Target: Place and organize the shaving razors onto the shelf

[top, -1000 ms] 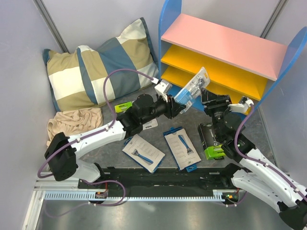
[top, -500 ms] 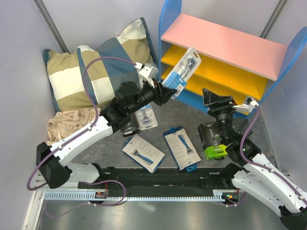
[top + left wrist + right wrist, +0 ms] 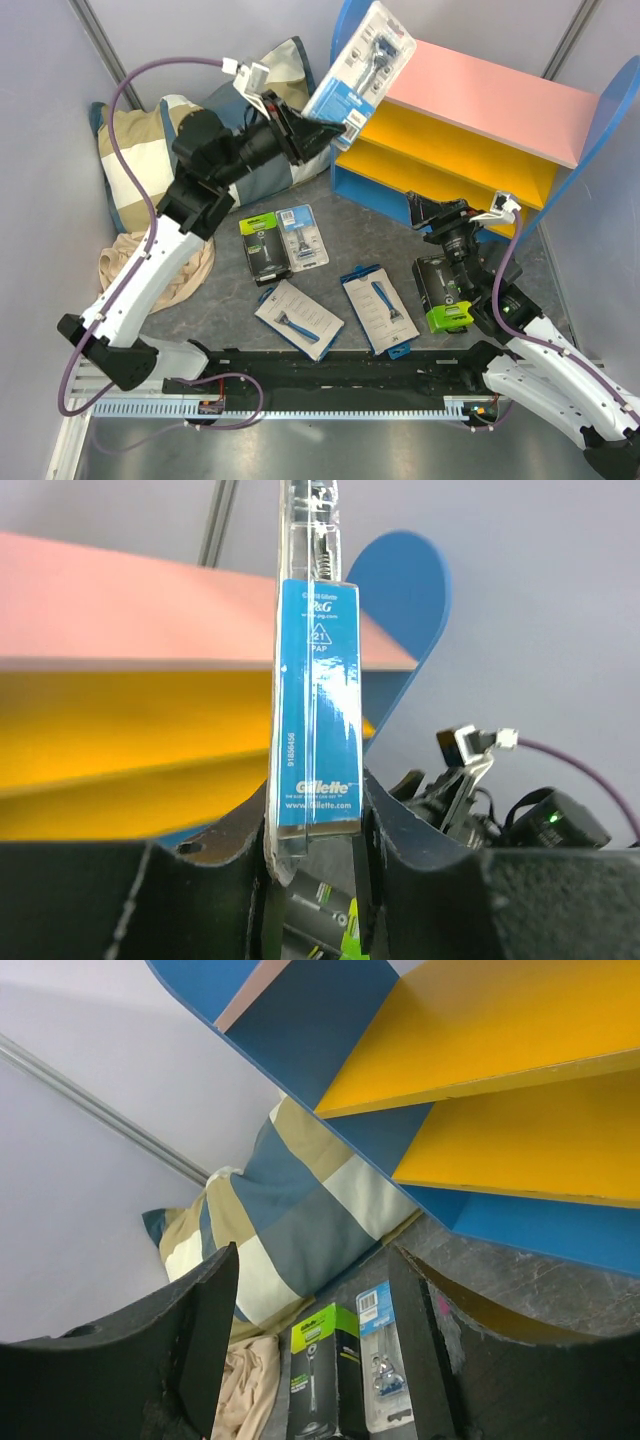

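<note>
The left gripper will next move outward, then down over the pink top board's end [image 3: 428, 76] by the pillow to release the pack, because that board is bare.
My left gripper [image 3: 318, 122] is shut on a clear blister razor pack with a blue card [image 3: 362, 58], held high over the left end of the shelf's pink top board [image 3: 490, 95]. In the left wrist view the pack [image 3: 317, 710] stands edge-on between the jaws of this gripper [image 3: 315, 832]. My right gripper [image 3: 428, 212] is open and holds nothing, low in front of the shelf's blue base. On the floor lie a black-and-green box [image 3: 262, 247], a second blister pack [image 3: 303, 237], two white boxes [image 3: 298, 318] [image 3: 381, 309] and another black-and-green box [image 3: 444, 292].
A checked pillow [image 3: 170, 150] leans in the back left corner, with a beige cloth [image 3: 150, 255] in front of it. Grey walls close in both sides. The right wrist view looks past its open gripper [image 3: 312, 1290] at the box [image 3: 322, 1380] and pillow [image 3: 290, 1200].
My left arm has swung the blister pack up from in front of the lower shelf boards to above the pink top. The right gripper's jaws have spread wider.
</note>
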